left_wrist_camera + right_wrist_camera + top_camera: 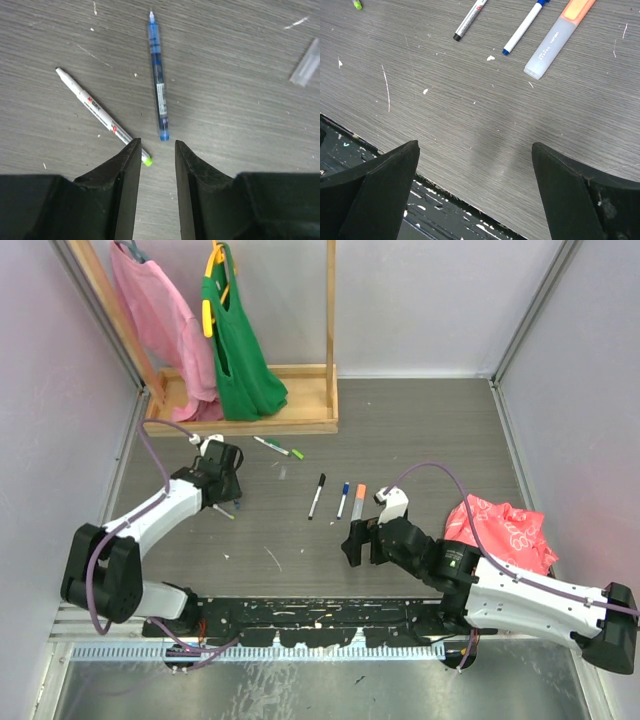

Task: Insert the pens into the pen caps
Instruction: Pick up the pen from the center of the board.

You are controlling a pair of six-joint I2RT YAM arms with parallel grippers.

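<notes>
Next, the left gripper moves down and outward to the blue pen (159, 80) until the fingers straddle the pen's white-labelled part.
In the left wrist view a blue pen (159, 80) lies lengthways ahead of my left gripper (156, 142). Beside it a white pen with a light green end (100, 115) lies slanted, that end next to the left finger (127, 170). The jaws stand partly apart with only table between them. From above, this gripper (222, 495) hovers at the table's left. My right gripper (475, 145) is wide open and empty over the front edge. Ahead of it lie a black-ended pen (470, 20), a blue-ended pen (525, 27) and an orange highlighter (560, 37). A green pen (278, 447) lies further back.
A wooden rack (250, 400) with a pink shirt (165, 320) and a green top (240, 350) stands at the back left. A crumpled red-pink bag (505, 530) lies at the right. A clear cap-like tube (306, 65) rests right of the blue pen. White scraps dot the table.
</notes>
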